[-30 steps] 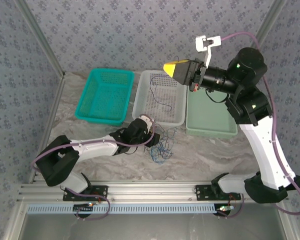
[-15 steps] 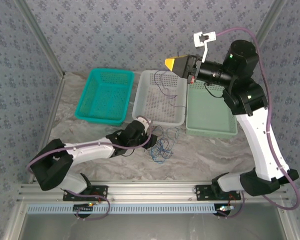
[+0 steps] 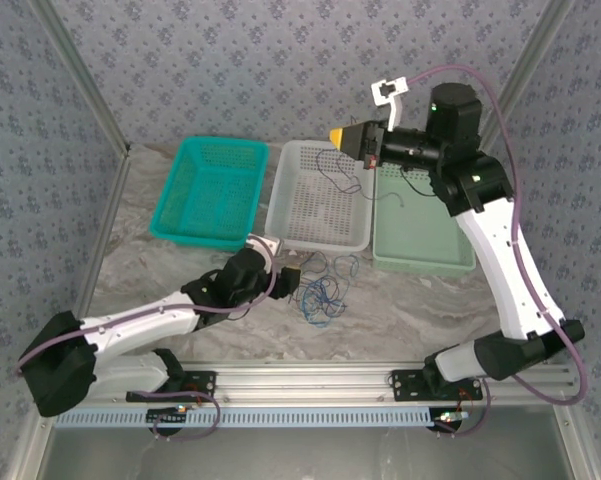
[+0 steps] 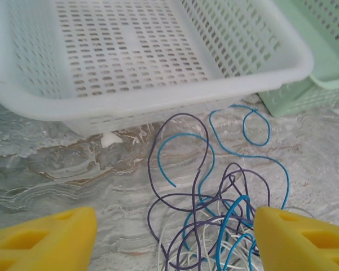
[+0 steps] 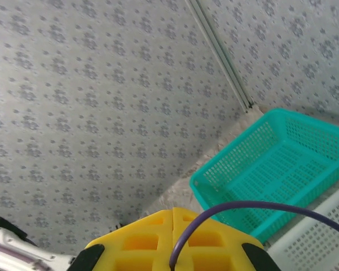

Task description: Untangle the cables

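The piece of purple cable already hangs clear of the tangle, so next I will lower my right gripper toward the bottom of the white basket, the part with the holes, and release the purple cable there.
The cables [image 3: 322,290] lie in a tangle of blue, purple and whitish loops on the marble table, just in front of the white basket [image 3: 277,205]. My left gripper [image 3: 292,278] hovers low at the tangle's left side. In the left wrist view this gripper [image 4: 175,237] is open, its yellow fingers [image 4: 45,240] standing on either side of the loops [image 4: 225,226] with nothing gripped. My right gripper [image 3: 342,137] is raised over the white basket's far edge and is shut on a purple cable [image 5: 259,206], which hangs down as a thin dark strand [image 3: 332,168].
A teal basket [image 3: 202,240] sits at the left and a pale green basket [image 3: 425,266] at the right of the white one. The white basket's front wall [image 4: 158,93] stands close behind the tangle. Patterned walls close in the back and sides.
The right gripper has swung left and lower, carrying the purple cable with it. The left arm has drawn back toward the near left and its jaws have widened.
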`<action>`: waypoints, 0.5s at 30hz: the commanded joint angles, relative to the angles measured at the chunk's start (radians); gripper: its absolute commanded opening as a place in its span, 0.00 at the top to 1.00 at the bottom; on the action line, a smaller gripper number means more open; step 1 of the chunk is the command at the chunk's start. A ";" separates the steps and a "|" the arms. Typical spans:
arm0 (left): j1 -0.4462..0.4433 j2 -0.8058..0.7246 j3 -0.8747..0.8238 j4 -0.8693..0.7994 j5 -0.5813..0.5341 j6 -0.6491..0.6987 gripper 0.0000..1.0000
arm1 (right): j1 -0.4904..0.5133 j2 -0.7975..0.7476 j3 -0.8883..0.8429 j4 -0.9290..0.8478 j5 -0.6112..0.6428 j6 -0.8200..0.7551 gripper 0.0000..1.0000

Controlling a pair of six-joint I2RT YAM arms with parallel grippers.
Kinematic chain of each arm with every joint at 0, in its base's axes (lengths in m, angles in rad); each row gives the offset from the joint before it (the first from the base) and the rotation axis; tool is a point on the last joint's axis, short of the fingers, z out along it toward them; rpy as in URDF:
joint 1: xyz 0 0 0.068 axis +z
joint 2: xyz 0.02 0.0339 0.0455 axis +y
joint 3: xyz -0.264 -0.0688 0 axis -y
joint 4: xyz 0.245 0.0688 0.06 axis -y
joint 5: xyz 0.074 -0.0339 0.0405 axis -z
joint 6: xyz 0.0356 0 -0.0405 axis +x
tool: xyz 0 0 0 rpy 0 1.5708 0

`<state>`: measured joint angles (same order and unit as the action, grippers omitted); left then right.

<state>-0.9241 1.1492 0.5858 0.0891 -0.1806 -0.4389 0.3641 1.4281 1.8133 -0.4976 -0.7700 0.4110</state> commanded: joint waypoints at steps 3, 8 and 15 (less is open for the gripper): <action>-0.005 -0.048 -0.042 -0.031 -0.057 -0.016 0.24 | -0.014 0.104 -0.050 -0.015 0.002 -0.064 1.00; -0.006 -0.055 -0.067 -0.032 -0.067 -0.038 0.23 | -0.023 0.183 -0.107 0.014 0.002 -0.074 1.00; -0.006 -0.051 -0.076 -0.028 -0.088 -0.039 0.21 | -0.025 0.283 -0.133 0.026 0.027 -0.074 1.00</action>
<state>-0.9241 1.1122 0.5110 0.0631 -0.2379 -0.4656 0.3450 1.6901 1.6905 -0.4961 -0.7601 0.3599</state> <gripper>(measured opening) 0.789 0.063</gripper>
